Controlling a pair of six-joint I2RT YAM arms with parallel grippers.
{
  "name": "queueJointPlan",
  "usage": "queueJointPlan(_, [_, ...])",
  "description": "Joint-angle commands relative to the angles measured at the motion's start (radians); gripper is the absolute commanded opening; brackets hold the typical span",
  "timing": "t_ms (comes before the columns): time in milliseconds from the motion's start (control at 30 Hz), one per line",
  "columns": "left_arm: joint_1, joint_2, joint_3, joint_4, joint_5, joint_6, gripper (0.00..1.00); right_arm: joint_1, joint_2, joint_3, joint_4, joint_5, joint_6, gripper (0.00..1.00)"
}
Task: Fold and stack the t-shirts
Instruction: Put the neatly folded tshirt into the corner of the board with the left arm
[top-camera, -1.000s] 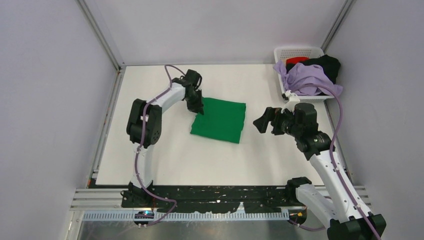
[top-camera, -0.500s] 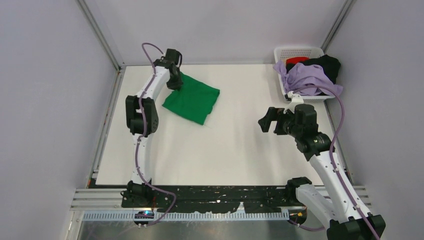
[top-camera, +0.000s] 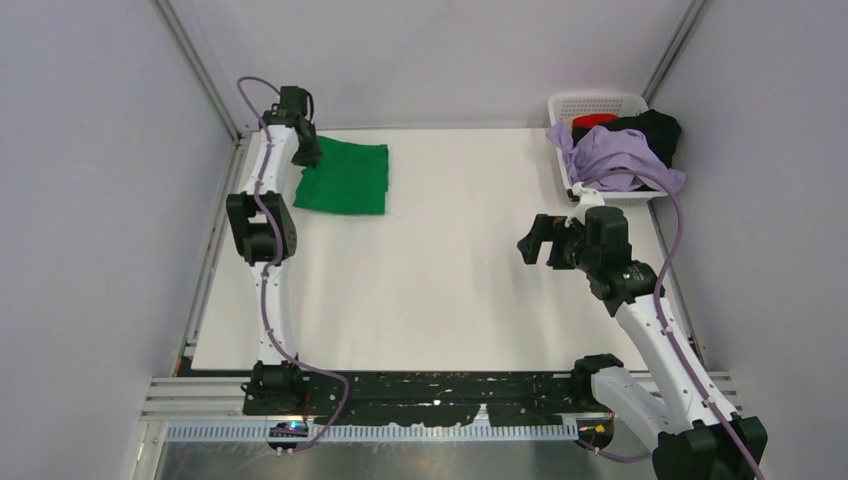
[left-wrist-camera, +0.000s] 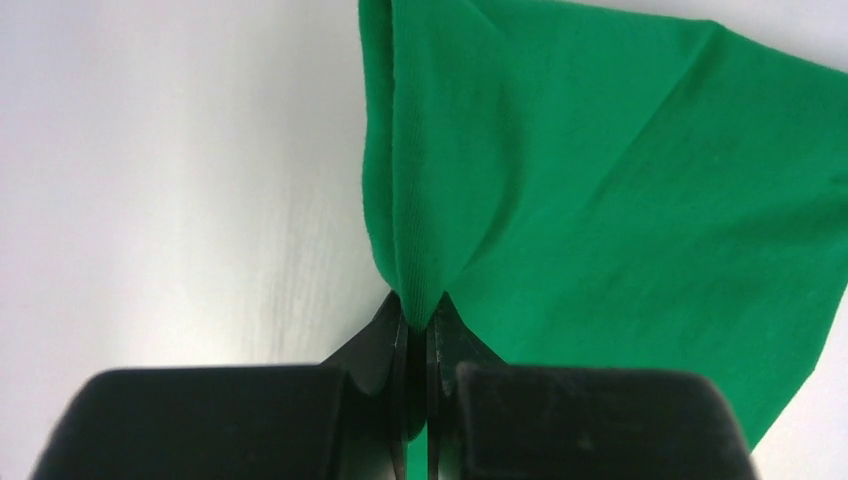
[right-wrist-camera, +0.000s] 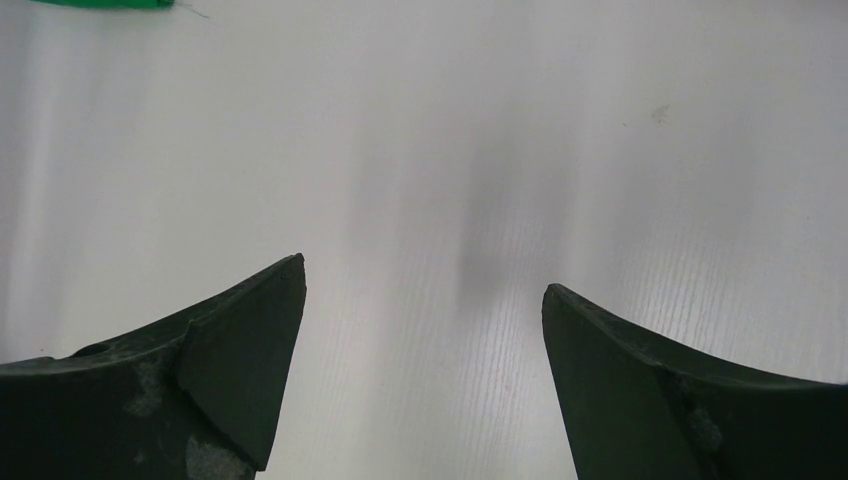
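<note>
I need to drag the t-shirt with my left gripper to the table's far corner next and let go of it there. That corner is still bare, left of my left gripper in the top view.
The folded green t-shirt lies on the white table at the far left corner. My left gripper is shut on its far left corner; in the left wrist view the cloth is pinched into a ridge between the closed fingers. A lavender t-shirt, a black one and a red one are heaped in the white basket at the far right. My right gripper is open and empty over bare table, right of centre.
The table is walled by grey panels with metal posts at the back corners. The basket stands against the right wall. The arm bases and a black rail line the near edge.
My left gripper has dragged the green t-shirt from the table's middle back and left to the far left corner, turning it. The right gripper has barely moved.
</note>
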Motion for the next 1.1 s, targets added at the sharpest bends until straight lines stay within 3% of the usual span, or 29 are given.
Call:
queueJointPlan(0, [0.057,-0.054,0.074,0.027,-0.042,0.104,0.00,-0.005,0.000,0.009,0.032,0.018,-0.012,0.95])
queueJointPlan(767, [0.162,0.066,0.164,0.383,-0.349,0.287,0.00,-0.005,-0.005,0.025,-0.034,0.062,0.003,0.96])
queueJointPlan(800, [0.162,0.070,0.163,0.388,-0.357,0.280,0.03,-0.005,-0.002,0.026,-0.035,0.068,0.004,0.95])
queueJointPlan(833, [0.164,0.071,0.163,0.392,-0.363,0.277,0.15,-0.005,0.000,0.029,-0.035,0.071,0.006,0.95])
queueJointPlan(867, [0.163,0.071,0.163,0.395,-0.366,0.276,0.35,-0.005,0.003,0.029,-0.034,0.075,0.006,0.95])
queueJointPlan(900, [0.163,0.068,0.163,0.398,-0.368,0.277,0.77,-0.005,0.005,0.030,-0.034,0.077,0.007,0.96])
queueJointPlan(933, [0.162,0.061,0.163,0.399,-0.374,0.275,0.96,-0.005,0.010,0.031,-0.033,0.082,0.008,0.95])
queueJointPlan(1067, [0.160,-0.022,0.147,0.372,-0.390,0.206,1.00,-0.005,0.025,0.030,-0.020,0.100,0.010,0.95])
